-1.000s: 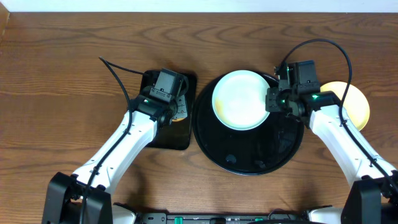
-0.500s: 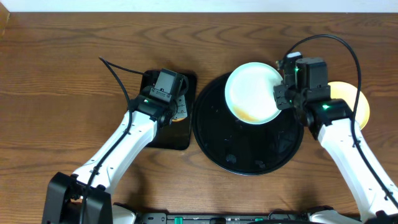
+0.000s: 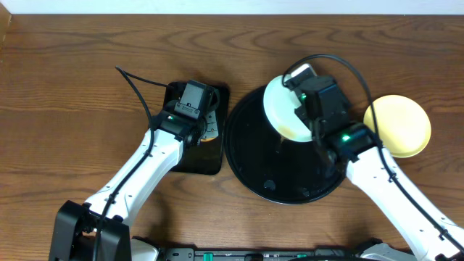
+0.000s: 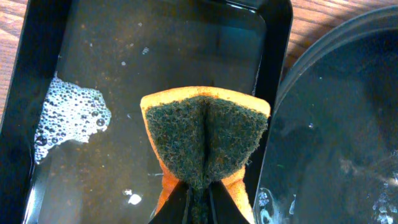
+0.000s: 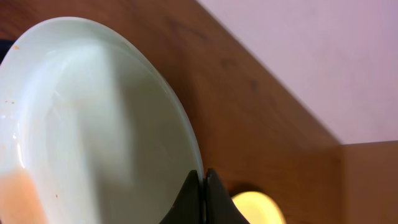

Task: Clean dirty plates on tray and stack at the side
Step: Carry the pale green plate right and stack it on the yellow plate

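I need to lower the orange sponge in my left gripper next, onto the open bottom of the rectangular tray below, beside the foam, and let go of it there.
My right gripper is shut on the rim of a pale mint-green plate. It holds the plate tilted up on edge above the far right part of the round black tray; orange sauce pools at the plate's lower edge. A pale yellow plate lies on the table right of the tray. My left gripper is shut on an orange sponge with a dark green scrub face over the rectangular tray. A third plate is not in view.
A small rectangular black tray holding water and soap foam sits left of the round tray, whose rim shows in the left wrist view. Wooden table all around; a pale wall runs along the far edge.
My right arm swung inward over the tray and tipped the mint-green plate from flat to nearly on edge, uncovering the yellow plate. The left arm has not moved.
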